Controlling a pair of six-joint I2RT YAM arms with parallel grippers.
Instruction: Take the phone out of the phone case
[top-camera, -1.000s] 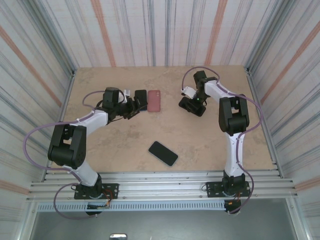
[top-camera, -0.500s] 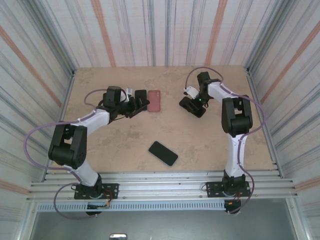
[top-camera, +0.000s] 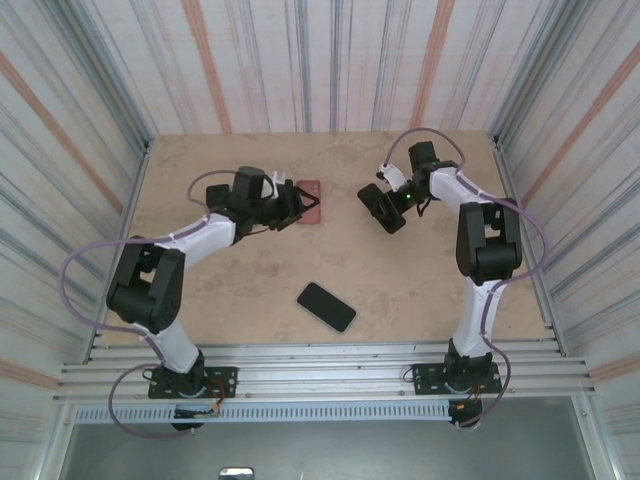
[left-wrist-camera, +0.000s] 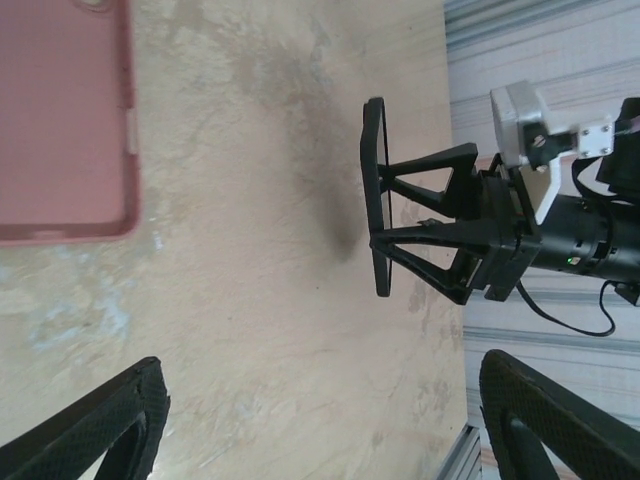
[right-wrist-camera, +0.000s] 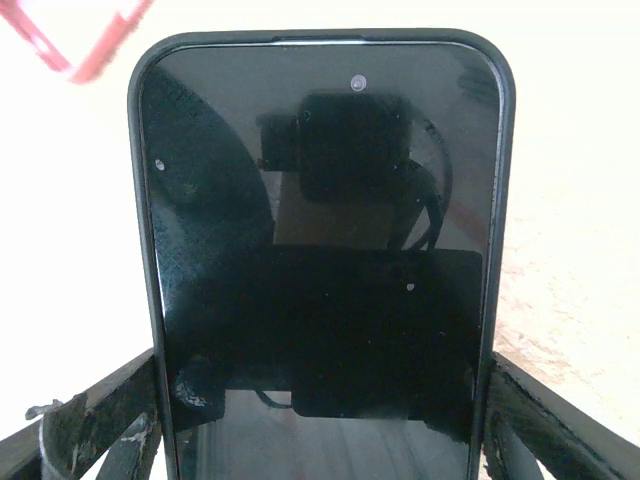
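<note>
I will next reach my left gripper across onto the black case's upper end, which sticks out free of my right gripper, beyond the pink case (top-camera: 312, 196) from my left gripper.
My right gripper (top-camera: 398, 197) is shut on a black case with a phone (top-camera: 383, 208) in it and holds it above the table at the back right. In the right wrist view the phone (right-wrist-camera: 320, 230) faces the camera, screen dark with a dark rim, and the right gripper (right-wrist-camera: 322, 400) has a finger pressed on each long edge. A pink phone case (top-camera: 312, 196) lies flat at the back centre; it shows a pink face with a raised rim (left-wrist-camera: 60, 120). My left gripper (top-camera: 291, 205) is beside the case's left edge. In the left wrist view, the left gripper (left-wrist-camera: 320, 400) is open over bare table.
A second black phone (top-camera: 326, 306) lies flat on the tan table (top-camera: 220, 290) at the front centre. Striped walls close in the table on three sides. A metal rail (top-camera: 320, 365) runs along the near edge, between the arm bases.
My left gripper has moved right, up to the pink case. My right wrist has shifted right and back a little, still holding the phone.
</note>
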